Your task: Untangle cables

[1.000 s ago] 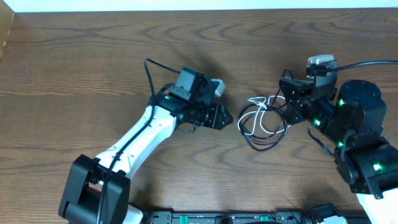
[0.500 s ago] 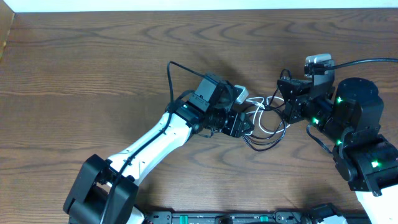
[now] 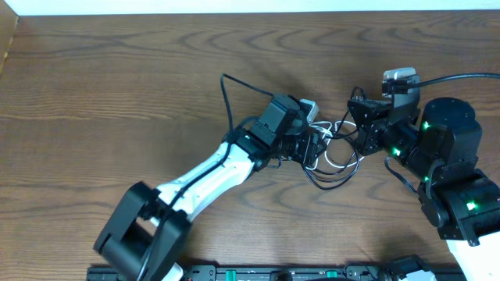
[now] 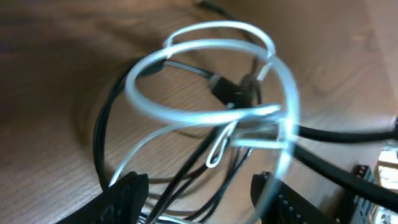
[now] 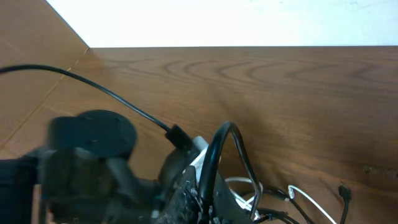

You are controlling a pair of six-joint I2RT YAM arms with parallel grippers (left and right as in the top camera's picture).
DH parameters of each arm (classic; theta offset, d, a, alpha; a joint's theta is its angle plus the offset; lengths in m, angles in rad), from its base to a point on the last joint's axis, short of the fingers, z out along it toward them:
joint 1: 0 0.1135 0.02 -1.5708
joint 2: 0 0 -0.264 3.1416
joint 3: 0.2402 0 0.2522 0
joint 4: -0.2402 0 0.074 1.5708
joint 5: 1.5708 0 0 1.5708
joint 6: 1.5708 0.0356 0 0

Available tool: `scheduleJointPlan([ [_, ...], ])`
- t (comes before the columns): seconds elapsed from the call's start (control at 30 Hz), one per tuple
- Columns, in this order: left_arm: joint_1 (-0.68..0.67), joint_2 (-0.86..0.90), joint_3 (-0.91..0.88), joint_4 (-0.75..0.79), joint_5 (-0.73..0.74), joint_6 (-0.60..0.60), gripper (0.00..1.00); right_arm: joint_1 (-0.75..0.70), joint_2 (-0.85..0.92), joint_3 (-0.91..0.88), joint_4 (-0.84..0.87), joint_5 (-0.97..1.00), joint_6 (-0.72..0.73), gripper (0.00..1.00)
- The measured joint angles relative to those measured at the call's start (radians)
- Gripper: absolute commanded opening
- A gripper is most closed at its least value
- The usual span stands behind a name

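I will next pull the black cable to the right in the overhead view with my right gripper and let it go there, because that part of the tabletop is clear of the tangle.
The black cable and the white cable lie tangled right of the table's middle. My left gripper has reached into the tangle's left side. In the left wrist view it stands open, with black strands and a white strand running between its fingers. A white loop curls just beyond them, over a black plug. My right gripper sits at the tangle's right edge. In the right wrist view it is shut on a black cable that arches up out of its jaws.
The left arm's white link slants from the near edge up to the tangle. Its blurred dark body fills the left of the right wrist view. The right arm's base stands at the near edge. Bare wooden table stretches to the left and back.
My left arm has swung right across the table, and its open fingers now straddle the tangle's left side. The right gripper has stayed put, shut.
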Motion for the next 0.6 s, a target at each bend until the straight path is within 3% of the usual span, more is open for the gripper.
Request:
scheduleJointPlan([
  [0.17,0.001,0.023,-0.003,0.003,-0.008,-0.042,0.11,0.000,0.000,0.000,-0.006,-0.002,0.000,0.01],
  [0.4,0.048,-0.024,-0.005,-0.082,-0.008,-0.040,0.08,0.000,0.000,0.000,-0.066,0.045,0.000,0.01],
  [0.6,0.191,-0.178,-0.005,-0.266,-0.007,0.008,0.08,0.000,0.000,0.000,-0.164,0.183,0.018,0.01],
])
